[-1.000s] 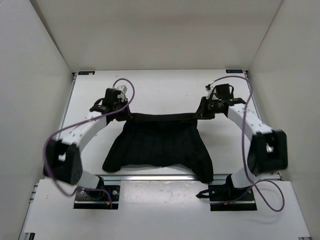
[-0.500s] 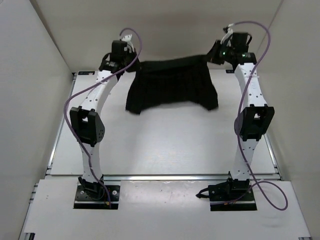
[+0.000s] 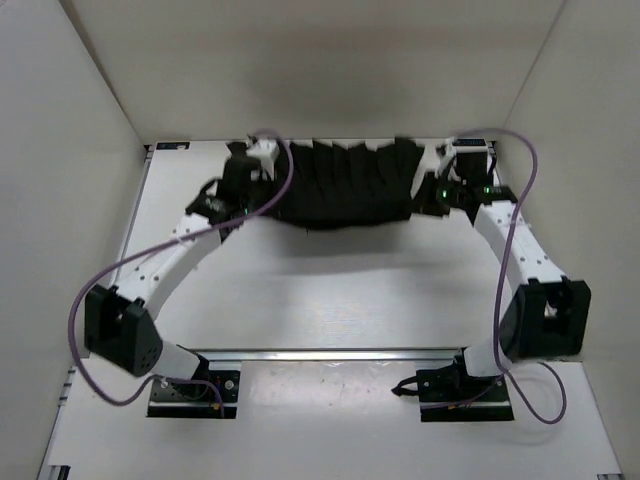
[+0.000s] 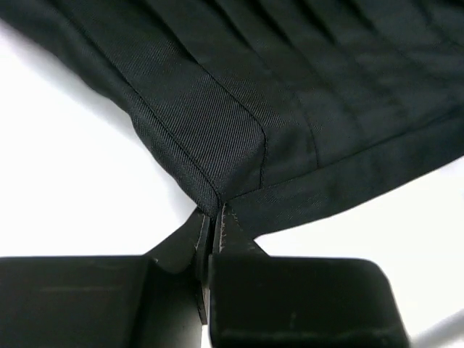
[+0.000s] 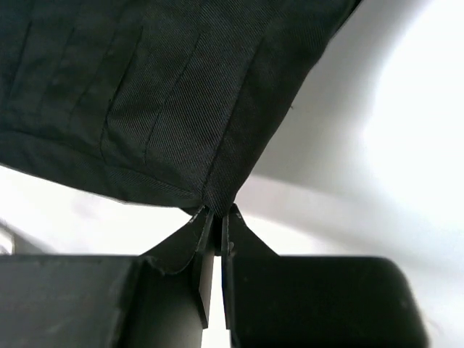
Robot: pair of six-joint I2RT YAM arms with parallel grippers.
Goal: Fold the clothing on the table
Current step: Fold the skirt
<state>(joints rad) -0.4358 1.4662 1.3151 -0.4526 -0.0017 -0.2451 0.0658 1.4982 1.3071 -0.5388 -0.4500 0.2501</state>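
The part of the open table nearer the bar (image 3: 258,266) is clear. My left gripper will next move back and down to bring the skirt's corner there, then release it.
The clothing (image 3: 345,185) is a black pleated skirt stretched sideways above the far part of the white table (image 3: 330,290). My left gripper (image 3: 270,192) is at its left end and my right gripper (image 3: 428,193) at its right end. In the left wrist view the left gripper (image 4: 214,215) is shut on a corner of the skirt (image 4: 275,94), where a flat band meets the pleats. In the right wrist view the right gripper (image 5: 216,212) is shut on the opposite corner of the skirt (image 5: 145,94). The fabric fans away from both pairs of fingertips.
White walls (image 3: 70,150) close in the table on the left, right and back, close behind the skirt. An aluminium rail (image 3: 330,353) runs along the near edge ahead of the arm bases. Purple cables (image 3: 140,260) loop beside each arm.
One second ago the skirt hung over the middle and near part of the table. Both arms carried it up and toward the back wall, and still hold it raised above the far part of the table. Both grips stayed shut.
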